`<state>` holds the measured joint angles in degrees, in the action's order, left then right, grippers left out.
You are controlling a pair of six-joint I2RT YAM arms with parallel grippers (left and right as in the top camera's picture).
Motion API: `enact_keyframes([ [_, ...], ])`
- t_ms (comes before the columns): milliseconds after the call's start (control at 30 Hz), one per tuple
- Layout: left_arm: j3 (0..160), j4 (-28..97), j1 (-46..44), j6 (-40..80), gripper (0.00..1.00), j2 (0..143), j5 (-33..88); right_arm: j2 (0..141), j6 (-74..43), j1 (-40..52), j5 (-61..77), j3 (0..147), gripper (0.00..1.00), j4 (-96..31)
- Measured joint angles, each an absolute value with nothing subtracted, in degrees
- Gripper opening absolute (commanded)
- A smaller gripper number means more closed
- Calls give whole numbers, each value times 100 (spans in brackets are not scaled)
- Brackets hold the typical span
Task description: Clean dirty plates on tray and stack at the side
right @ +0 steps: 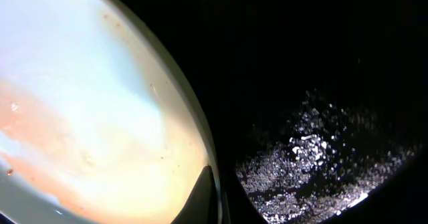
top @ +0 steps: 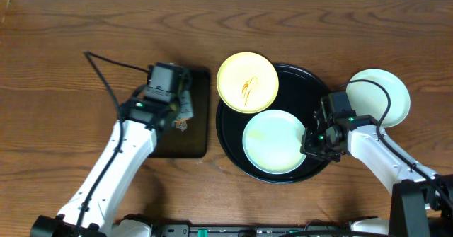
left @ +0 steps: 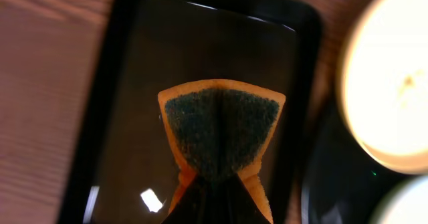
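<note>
The second mint-blue plate [top: 376, 97] is already lying beside the tray, so the robot's right gripper next needs to go up, move outward and lower the plate onto that one to release it.
The round black tray [top: 311, 81] holds a pale yellow plate [top: 247, 81] with an orange smear, lying over its upper-left rim, and a mint-blue plate [top: 272, 141] at its front. A second mint-blue plate [top: 386, 95] lies on the table to the right. My right gripper [top: 311, 143] is closed on the right rim of the front mint-blue plate [right: 87, 103], one finger [right: 214, 197] over its edge above the tray floor [right: 321, 83]. My left gripper [top: 180, 113] is shut on an orange sponge [left: 221, 130] with a dark green face.
A smaller rectangular black tray [top: 198, 145] lies left of the round tray, under the sponge [top: 185, 110]. In the left wrist view the yellow plate [left: 394, 83] sits at the right edge. A black cable crosses the wood table at the upper left.
</note>
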<state>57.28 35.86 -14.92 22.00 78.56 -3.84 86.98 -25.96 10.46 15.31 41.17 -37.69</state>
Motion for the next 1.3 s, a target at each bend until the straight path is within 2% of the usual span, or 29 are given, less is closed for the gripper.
enact_keyframes([
  [167,5621,3627,-1055,2198,8,7872,-454,8086,-2377,1046,1341,4117,1,-3684],
  [333,5579,3708,-985,2198,7,7876,-469,7172,-2244,1046,746,4117,1,-3677],
  [600,5579,3708,-985,2198,8,7876,-469,5561,-1426,1046,-1103,4119,1,-3406],
  [967,5579,3708,-985,2198,7,7876,-469,5356,-847,1046,-2432,4119,1,-3124],
  [1300,5579,3708,-985,2198,8,7876,-469,5374,-322,1365,-2816,4119,1,-2832],
])
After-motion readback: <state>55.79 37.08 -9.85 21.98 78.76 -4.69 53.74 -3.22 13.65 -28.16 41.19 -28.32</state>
